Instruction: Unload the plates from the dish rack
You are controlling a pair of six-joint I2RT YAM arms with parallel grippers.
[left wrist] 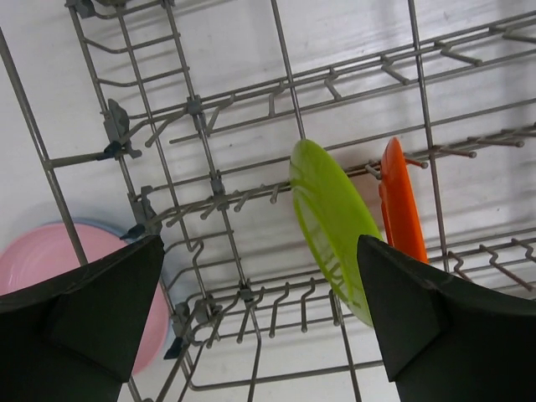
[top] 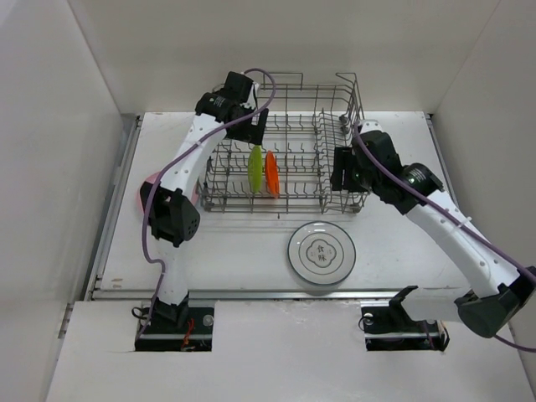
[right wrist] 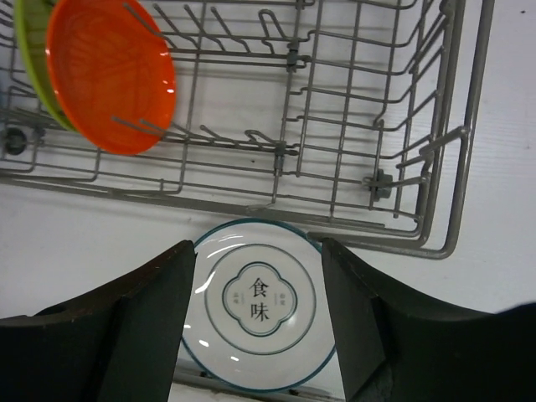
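My left gripper comes down and toward the right in the wrist view onto the green plate's upper rim (top: 255, 156) (left wrist: 345, 186) next, since it stands off the middle of the gripper's fingers.
The grey wire dish rack (top: 335, 100) stands at the back middle of the table. A lime green plate (top: 255, 170) and an orange plate (top: 271, 173) stand upright side by side in its front tines. My left gripper (top: 251, 127) hovers open and empty over the rack's left part; in the left wrist view (left wrist: 260, 318) the green plate (left wrist: 331, 218) and orange plate (left wrist: 400, 213) lie by its right finger. My right gripper (top: 342, 172) is open and empty at the rack's right front corner. A white grey-rimmed plate (top: 322, 253) lies flat on the table, seen between the open jaws (right wrist: 260, 327).
A pink plate (top: 144, 191) lies on the table left of the rack, partly under my left arm, with a blue rim (left wrist: 126, 234) beneath it. White walls close in the table on the left, back and right. The rack's wire handle (top: 347, 79) stands up at its back right.
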